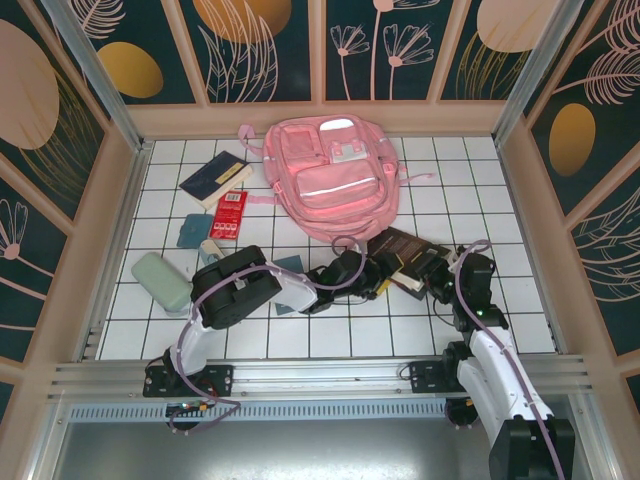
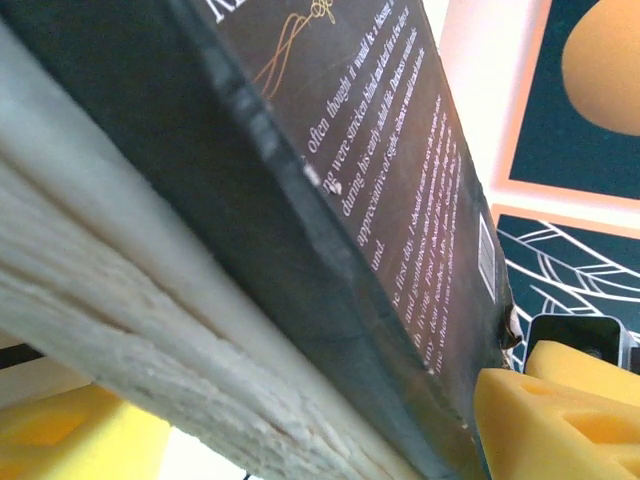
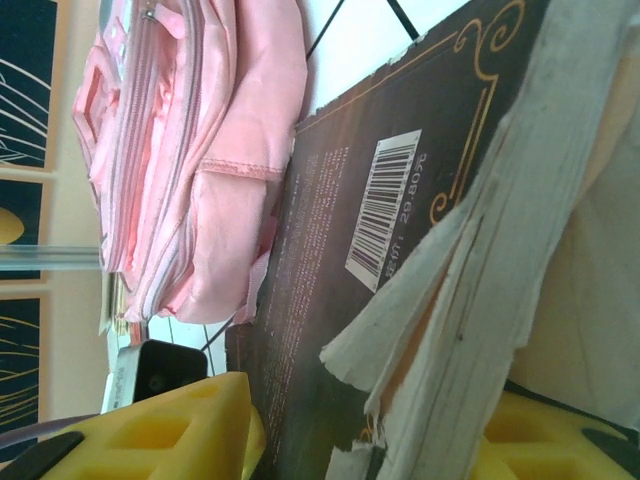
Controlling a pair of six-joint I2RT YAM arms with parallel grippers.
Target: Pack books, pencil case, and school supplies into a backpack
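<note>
My left gripper will next stay almost where it is, astride the book, and bring its fingers together onto the white pages, because the pages are already between its open fingers.
The pink backpack (image 1: 335, 175) lies at the back middle, its side also visible (image 3: 190, 170). In front of it the thick dark brown book (image 1: 400, 250) is raised between both arms. My right gripper (image 1: 438, 268) (image 3: 370, 440) has its cover and white pages (image 3: 480, 300) between its fingers. My left gripper (image 1: 370, 275) (image 2: 300, 440) straddles the book (image 2: 380, 200). Its right finger (image 2: 545, 420) touches the cover and its left finger (image 2: 60, 430) stands a little off the pages. To the left lie a navy book (image 1: 215, 178), a red piece (image 1: 230, 213) and a pale green pencil case (image 1: 162, 280).
A small teal square (image 1: 195, 232) and a teal book (image 1: 290, 290) lie near the left arm's elbow (image 1: 235, 285). Wooden walls (image 1: 120, 190) ring the white tiled table. A metal rail (image 1: 320, 375) runs along the near edge.
</note>
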